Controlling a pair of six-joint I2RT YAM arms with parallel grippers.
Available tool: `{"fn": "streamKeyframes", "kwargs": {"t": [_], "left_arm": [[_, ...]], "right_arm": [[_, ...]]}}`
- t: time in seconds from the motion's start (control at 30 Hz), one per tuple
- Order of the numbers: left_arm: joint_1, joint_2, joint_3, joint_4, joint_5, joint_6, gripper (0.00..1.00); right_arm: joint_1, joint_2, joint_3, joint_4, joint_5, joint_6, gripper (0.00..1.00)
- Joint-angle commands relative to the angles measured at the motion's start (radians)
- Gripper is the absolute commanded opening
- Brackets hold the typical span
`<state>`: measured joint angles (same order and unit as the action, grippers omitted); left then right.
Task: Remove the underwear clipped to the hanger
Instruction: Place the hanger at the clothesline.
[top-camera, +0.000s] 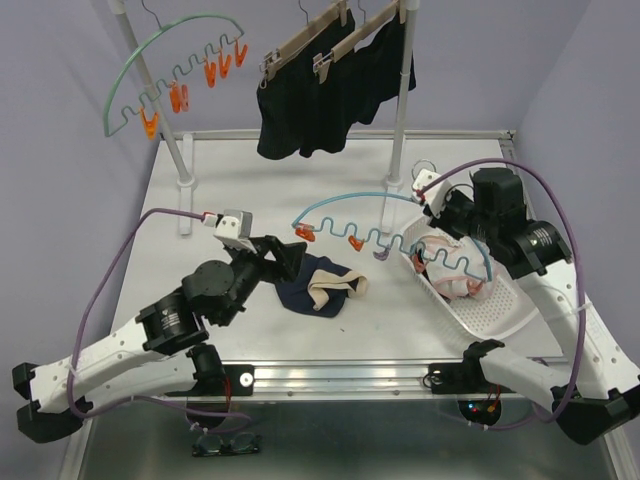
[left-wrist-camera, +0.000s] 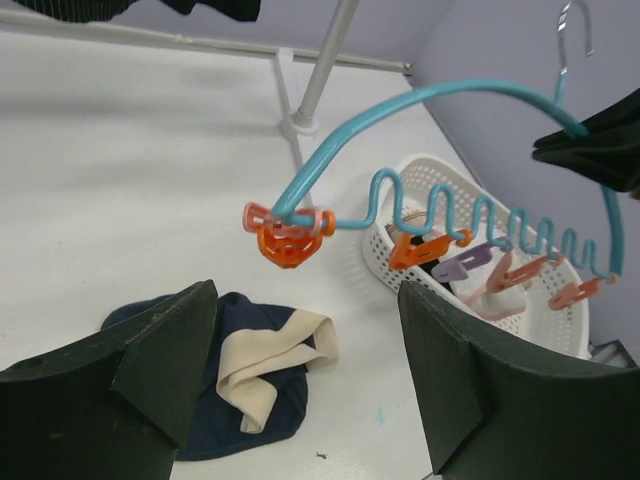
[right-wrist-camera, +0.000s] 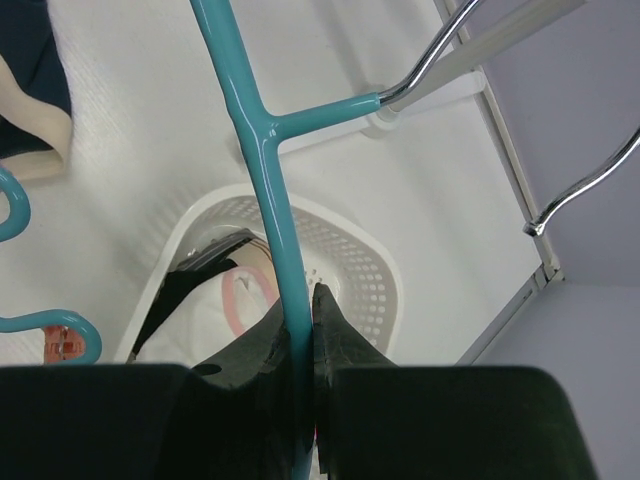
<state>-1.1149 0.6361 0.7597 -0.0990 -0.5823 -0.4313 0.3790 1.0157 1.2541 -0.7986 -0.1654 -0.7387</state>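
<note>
I will next turn my left gripper, move it to the right in the top view and close it on the teal hanger's unheld end (top-camera: 299, 216) (left-wrist-camera: 291, 202), as the hanger's clips are empty of underwear.
My right gripper (right-wrist-camera: 300, 318) is shut on the teal hanger (top-camera: 390, 200), holding it above the white basket (top-camera: 500, 318); the hanger also shows in the right wrist view (right-wrist-camera: 262, 170). Its orange, purple and pink clips (left-wrist-camera: 290, 240) hang empty. Navy underwear with a beige waistband (top-camera: 322, 286) lies loose on the table, also in the left wrist view (left-wrist-camera: 255, 375). My left gripper (left-wrist-camera: 300, 390) is open and empty just above and left of it. Pale pink-white underwear (top-camera: 452, 270) lies in the basket. Black underwear (top-camera: 330, 90) hangs clipped on wooden hangers at the back.
A green wavy hanger with orange clips (top-camera: 175, 95) hangs on the left pole of the white rack (top-camera: 185, 180). The basket (left-wrist-camera: 420, 180) stands at the table's right side. The rack's right pole (top-camera: 400, 130) stands behind the teal hanger.
</note>
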Motion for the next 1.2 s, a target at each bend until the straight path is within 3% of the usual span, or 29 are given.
{"fn": "streamKeyframes", "kwargs": {"t": [0.0,0.23,0.4,0.5,0.53,0.6,0.67,0.7,0.87,1.17], "left_arm": [[0.004,-0.094,0.102,-0.002,0.081,0.115,0.86],[0.004,-0.092,0.185,-0.059,0.180,0.121,0.89],[0.009,0.042,0.201,-0.031,0.294,0.101,0.89],[0.076,0.117,0.213,0.025,0.422,0.108,0.89],[0.113,0.137,0.217,0.057,0.479,0.105,0.89],[0.272,0.187,0.210,0.093,0.738,0.059,0.88],[0.363,0.215,0.201,0.188,0.974,0.019,0.88],[0.395,0.243,0.202,0.205,1.019,0.005,0.88],[0.397,0.281,0.227,0.225,1.131,-0.007,0.88],[0.397,0.249,0.182,0.148,1.162,-0.007,0.87]], "right_arm": [[-0.008,-0.058,-0.039,0.067,-0.049,-0.080,0.02],[-0.009,-0.078,-0.081,0.058,-0.157,-0.209,0.04],[-0.009,-0.063,-0.079,0.032,-0.259,-0.255,0.04],[-0.009,-0.060,-0.074,0.022,-0.304,-0.260,0.05],[-0.008,-0.062,-0.074,0.021,-0.313,-0.260,0.05],[-0.009,-0.068,-0.071,0.018,-0.324,-0.258,0.05],[-0.009,-0.074,-0.071,0.018,-0.313,-0.257,0.05],[-0.009,-0.081,-0.073,0.018,-0.307,-0.258,0.05],[-0.009,-0.094,-0.078,0.021,-0.254,-0.254,0.05],[-0.009,-0.109,-0.071,0.039,-0.178,-0.240,0.05]]}}
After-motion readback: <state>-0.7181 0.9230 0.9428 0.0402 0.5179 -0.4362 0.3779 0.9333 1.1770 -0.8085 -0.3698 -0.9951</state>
